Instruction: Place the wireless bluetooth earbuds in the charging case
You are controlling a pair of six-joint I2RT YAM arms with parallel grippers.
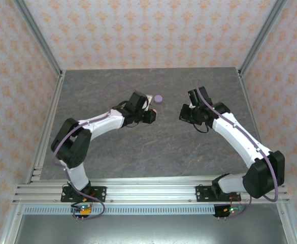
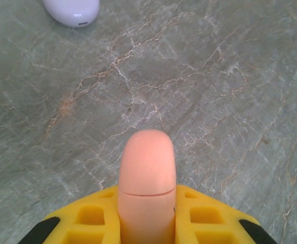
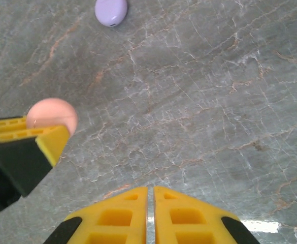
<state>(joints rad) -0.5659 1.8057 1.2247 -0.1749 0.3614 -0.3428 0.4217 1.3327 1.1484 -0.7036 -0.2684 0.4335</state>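
I need to lower my left gripper toward the table and release the pale pink charging case [image 2: 146, 173] on the bare marbled tabletop, because that clear patch is below my gripper.
My left gripper [image 2: 146, 206] is shut on a pale pink charging case [image 2: 146, 173], closed along its seam and sticking out between the yellow fingers. In the top view the left gripper [image 1: 151, 116] hangs over the middle of the table, facing my right gripper [image 1: 185, 113]. The right gripper [image 3: 151, 192] is shut with nothing in it. In its view the pink case [image 3: 52, 114] sits to the left in the other gripper's fingers [image 3: 34, 137]. A closed lilac case [image 1: 159, 98] lies on the table further back. The earbuds are hidden or out of view.
The grey marbled tabletop [image 1: 138, 147] is bounded by aluminium rails and patterned walls. The lilac case [image 2: 72, 10] lies just beyond the left gripper, also at the top of the right wrist view as the lilac case [image 3: 111, 11].
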